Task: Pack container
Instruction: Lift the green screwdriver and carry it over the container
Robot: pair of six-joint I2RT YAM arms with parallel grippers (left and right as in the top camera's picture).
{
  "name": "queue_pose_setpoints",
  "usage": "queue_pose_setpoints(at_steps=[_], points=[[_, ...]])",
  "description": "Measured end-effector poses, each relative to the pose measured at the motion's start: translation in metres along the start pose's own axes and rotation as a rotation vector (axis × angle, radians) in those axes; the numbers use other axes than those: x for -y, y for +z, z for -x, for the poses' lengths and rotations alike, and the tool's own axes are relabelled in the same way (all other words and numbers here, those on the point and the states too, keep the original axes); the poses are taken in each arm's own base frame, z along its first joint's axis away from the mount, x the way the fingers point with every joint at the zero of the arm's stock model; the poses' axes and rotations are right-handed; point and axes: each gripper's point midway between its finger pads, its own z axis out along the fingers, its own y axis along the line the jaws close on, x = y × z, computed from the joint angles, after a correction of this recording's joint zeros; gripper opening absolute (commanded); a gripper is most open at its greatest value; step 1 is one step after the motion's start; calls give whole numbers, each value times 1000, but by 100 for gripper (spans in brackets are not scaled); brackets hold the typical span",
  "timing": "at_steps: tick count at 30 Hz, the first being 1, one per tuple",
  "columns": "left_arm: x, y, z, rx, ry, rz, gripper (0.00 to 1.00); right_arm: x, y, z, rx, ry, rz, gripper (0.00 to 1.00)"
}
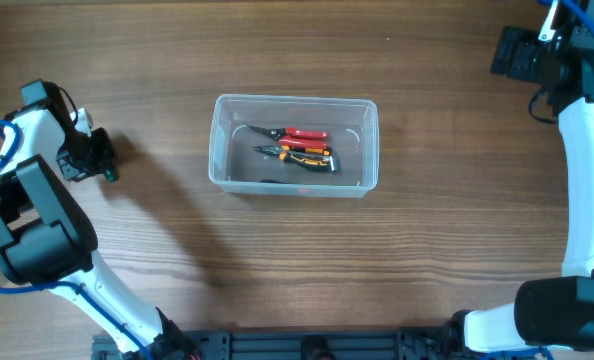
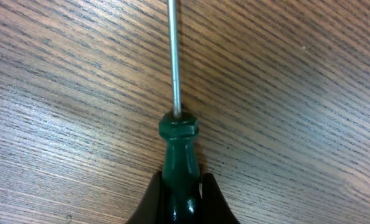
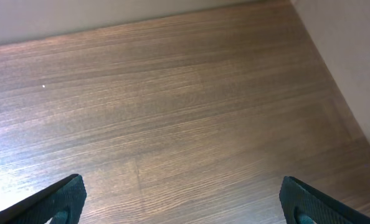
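Observation:
Next, my left gripper will lift the green screwdriver across and lower it to release it on the container's bare bottom beside the pliers, as the container (image 1: pixel 220 140) stands right of my gripper in the overhead view.
The container (image 1: pixel 220 140), a clear plastic tub, stands mid-table and holds red-handled and orange-handled pliers (image 1: pixel 299 146). My left gripper (image 1: pixel 101 157) is at the far left of the table, well left of the container, shut on a green-handled screwdriver (image 2: pixel 179 158). The screwdriver's metal shaft (image 2: pixel 174 56) points away over the wood. My right gripper (image 1: pixel 512 55) is open and empty at the far right back corner; its two fingertips show at the bottom of the right wrist view (image 3: pixel 182 202).
The wooden table (image 1: pixel 427 250) runs under everything. A pale wall or edge (image 3: pixel 347 56) borders the table on the right in the right wrist view.

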Motion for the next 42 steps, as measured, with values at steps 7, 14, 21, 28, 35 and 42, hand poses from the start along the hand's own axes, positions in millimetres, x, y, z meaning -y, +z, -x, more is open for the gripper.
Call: queue_pose_setpoints(at_steps=[7, 14, 21, 28, 35, 42], points=[[0, -2, -2, -8, -1, 1, 4, 0, 0, 0, 0, 0, 0, 100], [5, -78, 28, 158, 8, -5, 4, 0, 0, 0, 0, 0, 0, 100], [56, -217, 38, 516, 113, -131, 4, 0, 0, 0, 0, 0, 0, 100], [197, -279, -34, 607, 598, -380, 4, 0, 0, 0, 0, 0, 0, 100], [301, -264, -161, 474, 1273, -495, 4, 0, 0, 0, 0, 0, 0, 100], [337, -193, -235, 233, 1765, -470, 4, 0, 0, 0, 0, 0, 0, 100]])
